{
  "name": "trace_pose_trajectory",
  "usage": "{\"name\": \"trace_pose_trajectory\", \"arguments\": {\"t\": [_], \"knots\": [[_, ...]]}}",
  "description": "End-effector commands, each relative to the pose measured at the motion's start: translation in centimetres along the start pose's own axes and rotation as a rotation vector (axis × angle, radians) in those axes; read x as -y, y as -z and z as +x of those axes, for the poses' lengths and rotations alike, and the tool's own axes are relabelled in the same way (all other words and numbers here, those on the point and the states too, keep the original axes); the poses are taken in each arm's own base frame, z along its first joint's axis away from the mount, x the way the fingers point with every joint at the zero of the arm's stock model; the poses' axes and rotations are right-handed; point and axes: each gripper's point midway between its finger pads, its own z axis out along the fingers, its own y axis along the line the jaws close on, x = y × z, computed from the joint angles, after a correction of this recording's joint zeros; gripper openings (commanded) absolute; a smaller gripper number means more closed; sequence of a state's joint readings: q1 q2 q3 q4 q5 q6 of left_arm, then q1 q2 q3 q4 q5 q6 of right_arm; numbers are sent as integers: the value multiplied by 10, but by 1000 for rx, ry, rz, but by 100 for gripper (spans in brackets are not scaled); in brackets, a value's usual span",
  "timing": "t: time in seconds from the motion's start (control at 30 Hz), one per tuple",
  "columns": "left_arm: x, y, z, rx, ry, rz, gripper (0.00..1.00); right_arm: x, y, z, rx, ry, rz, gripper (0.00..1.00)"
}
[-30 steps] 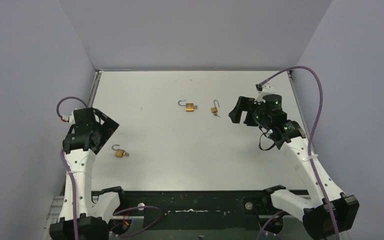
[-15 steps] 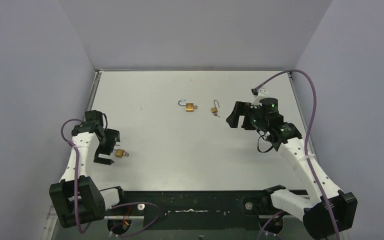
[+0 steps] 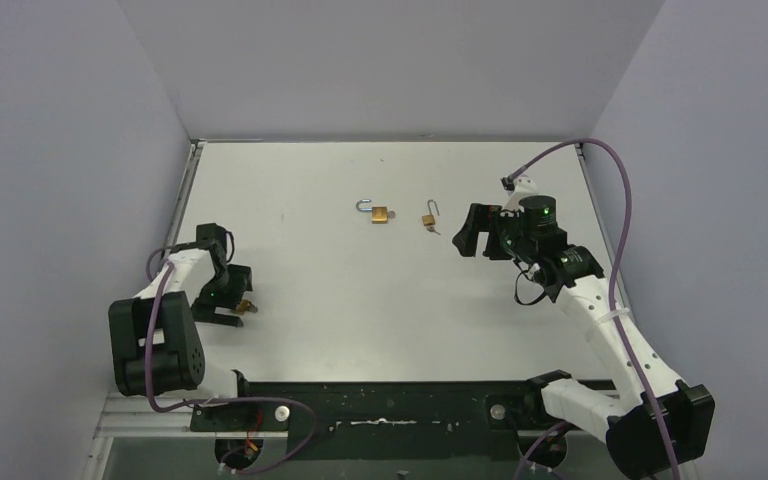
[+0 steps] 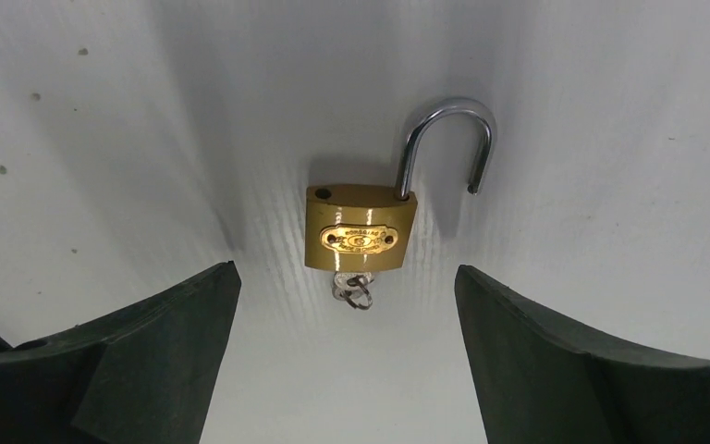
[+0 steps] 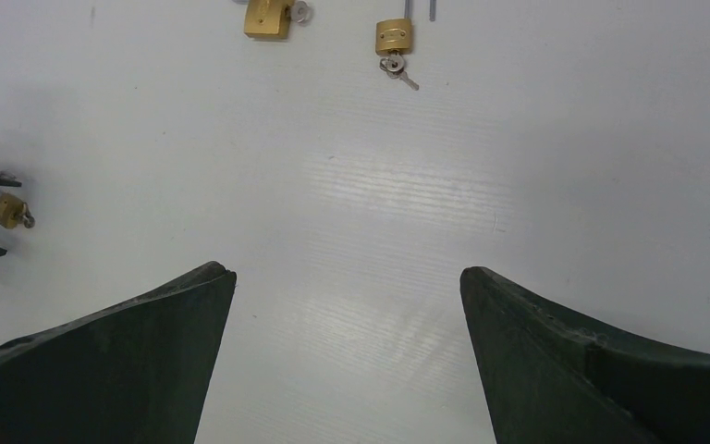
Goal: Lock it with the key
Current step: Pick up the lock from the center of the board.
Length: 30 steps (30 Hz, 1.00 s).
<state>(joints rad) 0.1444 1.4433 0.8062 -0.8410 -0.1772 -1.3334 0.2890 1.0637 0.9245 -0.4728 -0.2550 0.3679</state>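
Observation:
My right gripper will move and tilt next toward the padlock's steel shackle (image 4: 444, 139) by my left gripper, because the shackle is to the left of my right gripper in the top view.
A brass padlock (image 4: 361, 239) lies flat on the white table with its steel shackle (image 4: 444, 139) swung open and a key (image 4: 356, 291) in its keyhole. My left gripper (image 4: 347, 270) is open and low over the table, its two fingers either side of the lock's key end without touching it. In the top view this lock (image 3: 244, 305) sits at the left, with the left gripper (image 3: 232, 298) right next to it. My right gripper (image 3: 468, 230) is open and empty, raised at the right; in its own view (image 5: 347, 273) only bare table lies between its fingers.
Two more open brass padlocks lie mid-table: one (image 3: 378, 212) toward the back centre and one (image 3: 429, 217) with a key, left of the right gripper. Both show in the right wrist view (image 5: 268, 17) (image 5: 394, 37). Grey walls enclose the table (image 3: 360, 290).
My left arm has swung down from a raised pose and brought its open gripper low around the left padlock. My right gripper shifted slightly left, then held still.

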Motion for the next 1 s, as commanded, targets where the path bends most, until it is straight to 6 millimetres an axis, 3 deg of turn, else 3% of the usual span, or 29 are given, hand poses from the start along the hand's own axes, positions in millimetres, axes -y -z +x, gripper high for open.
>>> {"name": "trace_pose_trajectory", "arguments": {"t": [0.0,0.23,0.47,0.73,0.87,0.97], "knots": [[20,-5,-10,49,14,41,85,-4,6,-9,49,38,-19,100],[14,-16,-12,67,6,10,83,-3,2,-6,34,34,-20,100],[9,-27,-9,54,0,-5,70,-3,2,-7,38,36,-23,100],[3,-35,1,14,-16,-1,38,-2,3,-4,37,36,-18,100],[9,-34,7,-18,-81,38,3,-2,3,-5,36,35,-18,100],[32,-16,14,-23,-243,122,0,-3,4,-6,35,39,-22,100]]}}
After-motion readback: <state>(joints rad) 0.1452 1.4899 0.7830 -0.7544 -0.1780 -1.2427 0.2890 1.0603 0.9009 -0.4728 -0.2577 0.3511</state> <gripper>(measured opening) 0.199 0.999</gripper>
